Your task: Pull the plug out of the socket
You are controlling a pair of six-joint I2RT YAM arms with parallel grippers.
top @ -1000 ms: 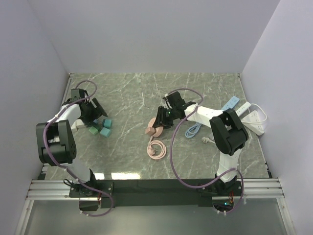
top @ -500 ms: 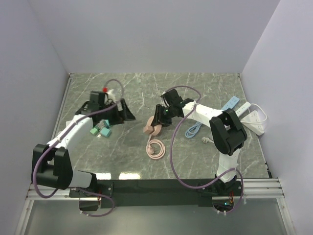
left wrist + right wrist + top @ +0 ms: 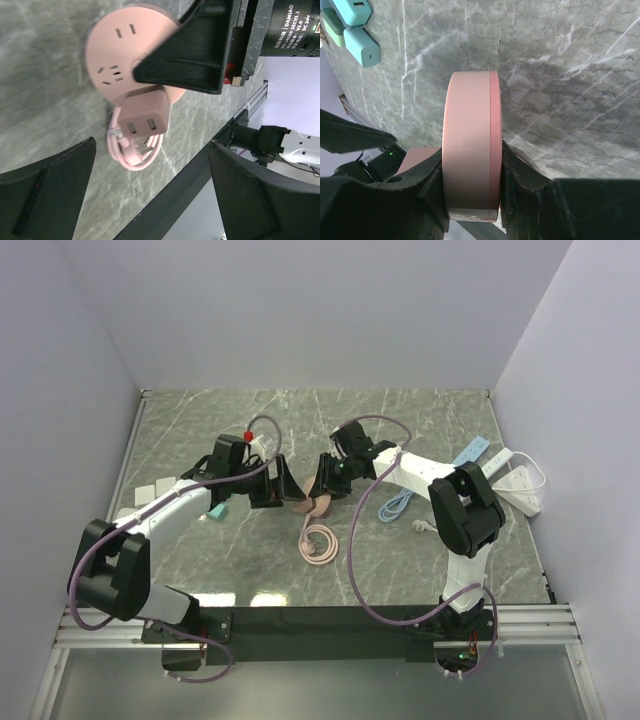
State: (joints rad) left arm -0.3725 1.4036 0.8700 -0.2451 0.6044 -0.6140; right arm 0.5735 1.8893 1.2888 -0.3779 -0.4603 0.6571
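My right gripper will carry the socket (image 3: 313, 503) to the right in the top view, where other corded things lie, and release it beside the blue cable (image 3: 395, 506).
A round pink socket (image 3: 313, 503) stands on its edge on the marble table, gripped by my right gripper (image 3: 324, 488); the right wrist view shows its rim (image 3: 470, 150) pinched between both pads. A pink plug (image 3: 145, 114) sits in the socket's face (image 3: 120, 47), and its pink cable (image 3: 318, 543) lies coiled in front. The plug's corner shows in the right wrist view (image 3: 417, 157). My left gripper (image 3: 280, 483) is open and empty just left of the socket, its jaws wide apart, with the plug ahead between them (image 3: 150, 200).
Teal adapters (image 3: 217, 511) and small white blocks (image 3: 150, 490) lie at the left; the adapters also show in the right wrist view (image 3: 355, 30). White power strips (image 3: 515, 480), a blue cable (image 3: 395, 505) and a white plug (image 3: 422, 525) lie at the right.
My left arm has swung from the far left by the teal adapters to the centre, ending right beside the socket. My right gripper keeps its hold on the socket, barely shifted.
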